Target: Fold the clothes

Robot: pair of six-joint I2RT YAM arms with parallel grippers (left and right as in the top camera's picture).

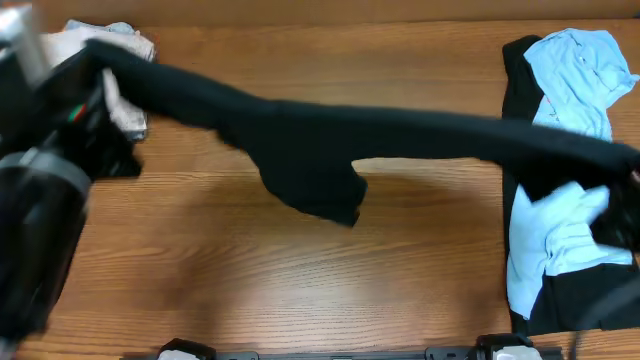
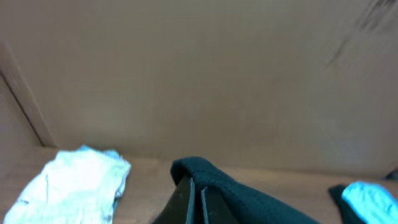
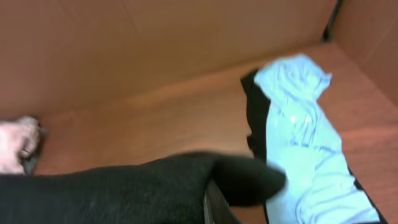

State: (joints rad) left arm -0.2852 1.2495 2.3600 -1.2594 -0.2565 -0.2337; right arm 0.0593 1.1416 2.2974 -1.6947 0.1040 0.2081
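The right gripper lowers outward and to the left in the overhead view next, onto the bare wood beside the blue shirt. That part of the table is clear.
A large plain black garment [image 1: 330, 140] hangs stretched across the table between both arms, sagging in the middle. My left gripper [image 2: 195, 198] is shut on its left end [image 2: 249, 193], raised at the far left. My right gripper [image 3: 211, 199] is shut on its right end [image 3: 124, 190] at the far right; its fingers are mostly hidden by fabric. A light blue shirt [image 1: 575, 75] lies on another black piece [image 1: 520, 90] at the right, also in the right wrist view [image 3: 298, 124]. No white label shows.
A pale whitish garment [image 1: 125, 60] lies crumpled at the back left, also in the left wrist view [image 2: 74, 183]. A tan wall [image 2: 199, 74] runs behind the wooden table [image 1: 300, 270].
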